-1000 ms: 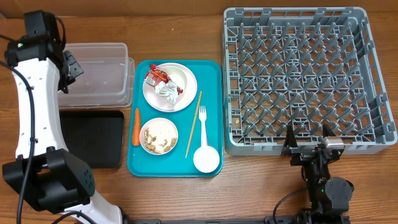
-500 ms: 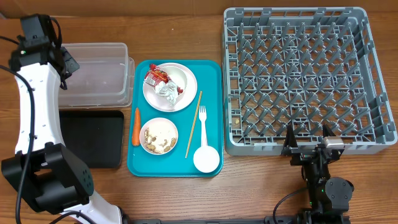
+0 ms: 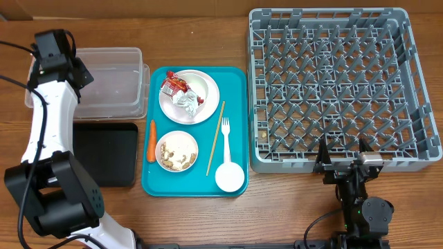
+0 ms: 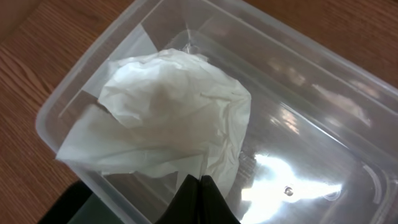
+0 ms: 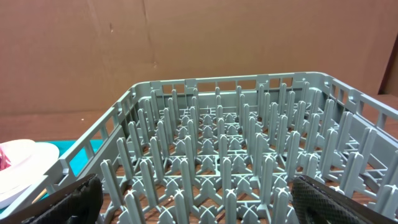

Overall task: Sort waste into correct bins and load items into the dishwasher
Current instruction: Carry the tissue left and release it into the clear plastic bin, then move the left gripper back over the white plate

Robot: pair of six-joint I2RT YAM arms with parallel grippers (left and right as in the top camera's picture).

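Observation:
I will lower the still-hanging napkin between the clear tub's sides and release the napkin's edge there, as the tub's bottom is below my left gripper.
My left gripper [image 3: 75, 72] [image 4: 200, 180] hangs over the left end of the clear tub [image 3: 114, 93] [image 4: 311, 124], shut on the edge of a crumpled white napkin [image 4: 174, 118] that hangs inside the tub. On the teal tray [image 3: 237, 76] a white plate [image 3: 202, 88] holds a crumpled red and silver wrapper [image 3: 173, 84]. A bowl [image 3: 181, 142] holds nuts. A carrot piece [image 3: 151, 140], chopstick [image 3: 215, 138], fork [image 3: 225, 133] and cup [image 3: 229, 177] lie there too. My right gripper [image 3: 342, 155] [image 5: 199, 199] is open and empty at the front edge of the grey rack [image 3: 332, 83] [image 5: 230, 155].
The flat black tray [image 3: 104, 153] lies in front of the clear tub, its corner showing in the left wrist view [image 4: 68, 208]. The plate's rim [image 5: 18, 162] shows at the left of the right wrist view. A brown wall stands behind the rack.
My left arm shifted a little sideways and came down a little, and its gripper now sits over the tub's left end. The right arm has not moved.

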